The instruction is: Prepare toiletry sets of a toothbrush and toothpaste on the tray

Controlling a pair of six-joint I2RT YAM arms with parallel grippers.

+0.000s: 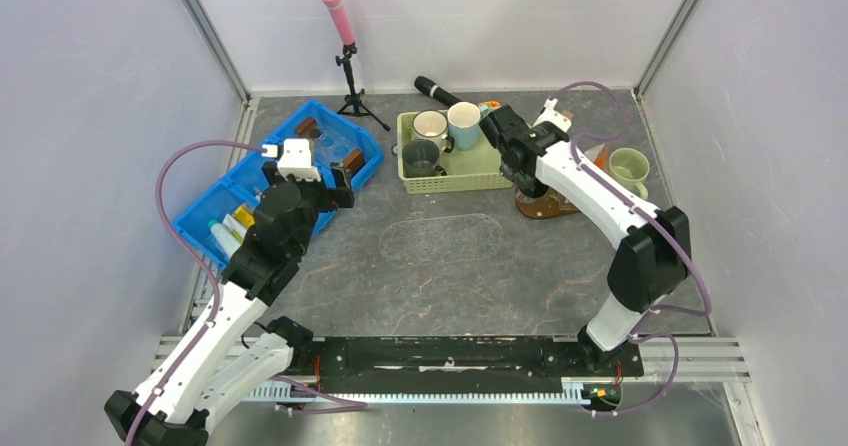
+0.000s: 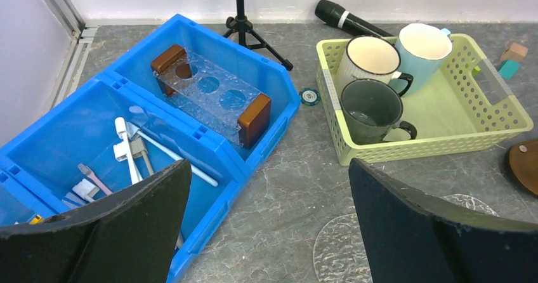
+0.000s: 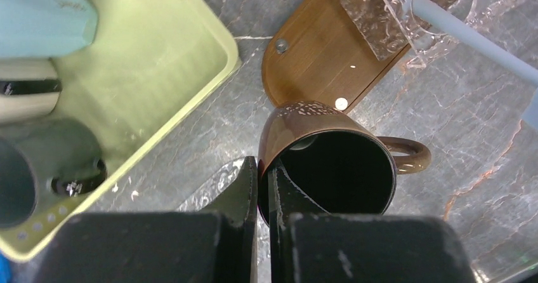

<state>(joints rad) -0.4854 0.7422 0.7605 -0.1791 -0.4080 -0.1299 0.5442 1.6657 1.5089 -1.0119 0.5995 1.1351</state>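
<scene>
The brown mug (image 3: 330, 162) goes onto the tray's near end next, where bare wood leaves it room, as my right gripper lowers and shifts toward the clear holder.
The dark-brown wooden tray (image 1: 566, 208) lies right of the green basket; it also shows in the right wrist view (image 3: 311, 61) and at the left wrist view's edge (image 2: 526, 165). My right gripper (image 1: 522, 178) (image 3: 263, 169) is shut on the rim of a brown mug (image 3: 330, 162), held at the tray's near end. Pale toothbrushes (image 2: 130, 146) lie in the blue bin (image 1: 225, 191). Toothpaste tubes (image 1: 240, 218) lie in a nearer compartment, partly hidden by my left arm. My left gripper (image 1: 340, 181) (image 2: 269, 188) is open and empty, just right of the bin.
A pale green basket (image 1: 455, 174) holds three mugs. A clear brush holder with brown ends (image 2: 212, 92) sits in the bin's far compartment. A clear oval plate (image 1: 440, 238) lies mid-table. A green mug (image 1: 628, 169), a black microphone (image 1: 438, 91) and a pink microphone stand (image 1: 345, 56) are at the back.
</scene>
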